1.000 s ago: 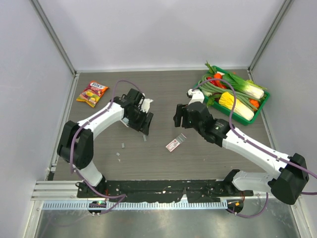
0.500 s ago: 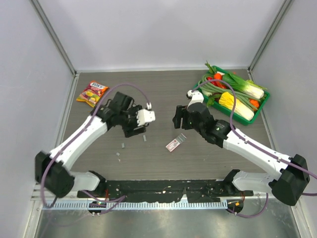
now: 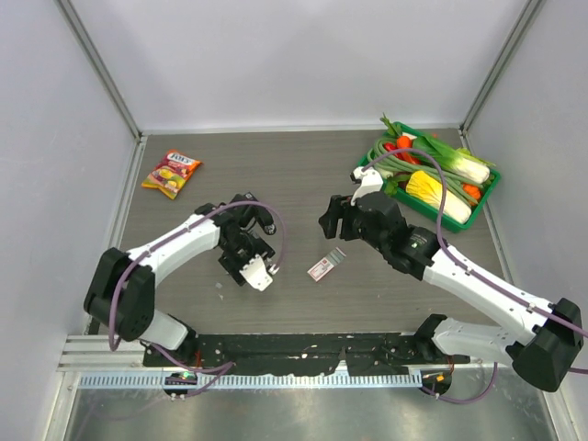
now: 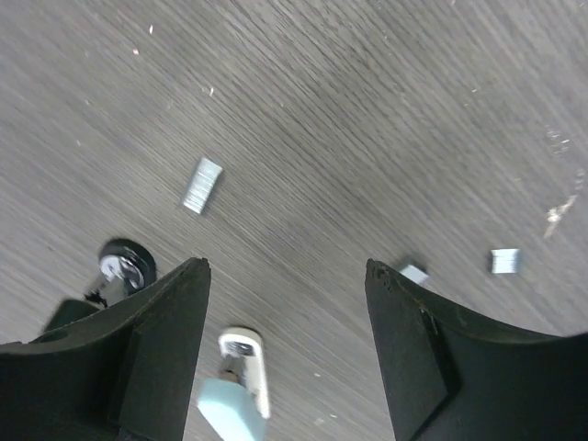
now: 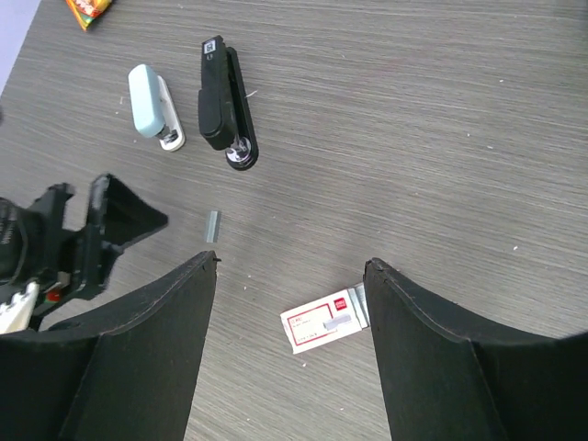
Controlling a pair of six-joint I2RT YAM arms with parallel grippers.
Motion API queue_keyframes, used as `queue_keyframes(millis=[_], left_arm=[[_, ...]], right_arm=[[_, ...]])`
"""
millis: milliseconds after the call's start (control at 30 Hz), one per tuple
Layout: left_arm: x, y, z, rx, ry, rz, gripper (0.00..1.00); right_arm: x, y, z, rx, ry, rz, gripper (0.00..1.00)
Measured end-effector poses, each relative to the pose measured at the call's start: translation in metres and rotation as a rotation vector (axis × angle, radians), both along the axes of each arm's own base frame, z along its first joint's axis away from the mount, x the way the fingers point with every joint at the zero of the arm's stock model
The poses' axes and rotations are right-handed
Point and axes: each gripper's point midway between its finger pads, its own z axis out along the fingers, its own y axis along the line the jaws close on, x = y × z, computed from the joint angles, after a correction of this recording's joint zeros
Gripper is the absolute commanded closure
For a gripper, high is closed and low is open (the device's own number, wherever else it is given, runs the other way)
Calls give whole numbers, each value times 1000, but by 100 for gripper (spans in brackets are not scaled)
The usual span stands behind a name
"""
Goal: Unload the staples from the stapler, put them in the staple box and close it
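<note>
The longer silvery strip (image 4: 202, 186) lies loose below the open fingers, on the staple box's side. My left gripper moves toward the staple box and down onto the strip next.
Two staplers lie on the table side by side: a small pale blue one (image 5: 147, 101) and a longer black one (image 5: 220, 96). From the left wrist, the pale blue stapler's end (image 4: 234, 390) shows low between the fingers and the black stapler's round end (image 4: 124, 262) to the left. My left gripper (image 4: 285, 266) (image 3: 246, 250) hovers open, holding nothing. Short silvery strips of staples (image 4: 202, 184) (image 5: 213, 225) lie loose, with two smaller bits (image 4: 504, 261) further right. My right gripper (image 5: 289, 262) (image 3: 329, 223) is open above the table, empty.
A pink-and-white staple box (image 5: 322, 322) (image 3: 323, 266) lies under the right gripper, staples sticking out of its end. A snack packet (image 3: 171, 173) lies far left. A green tray (image 3: 481, 204) of vegetables stands at the back right.
My left wrist has swung round and come toward the near edge, and its jaws have widened a little. The right arm has barely moved.
</note>
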Motion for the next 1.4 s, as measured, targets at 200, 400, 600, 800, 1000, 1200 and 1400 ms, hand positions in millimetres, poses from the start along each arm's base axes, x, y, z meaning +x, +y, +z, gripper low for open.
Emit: queue_keyframes(millis=[200, 400, 600, 800, 1000, 1200, 1400], left_arm=[[13, -24, -7, -8, -35, -160, 29], [24, -39, -19, 7, -23, -224, 30], [29, -42, -30, 33, -1, -242, 32], [33, -48, -38, 47, 13, -254, 34], [40, -51, -40, 64, 17, -257, 44], [43, -50, -43, 86, 31, -258, 53], [43, -49, -48, 108, 43, -261, 55]], right_arm=[[-6, 2, 8, 20, -14, 35, 29], [-8, 6, 11, 28, -25, 70, 30], [-10, 6, 15, 35, -36, 81, 30], [-13, -2, 28, 40, -78, 69, 30], [-13, -8, 34, 42, -100, 49, 30], [-14, -13, 32, 21, -96, 43, 30], [-14, -17, 31, 7, -96, 37, 30]])
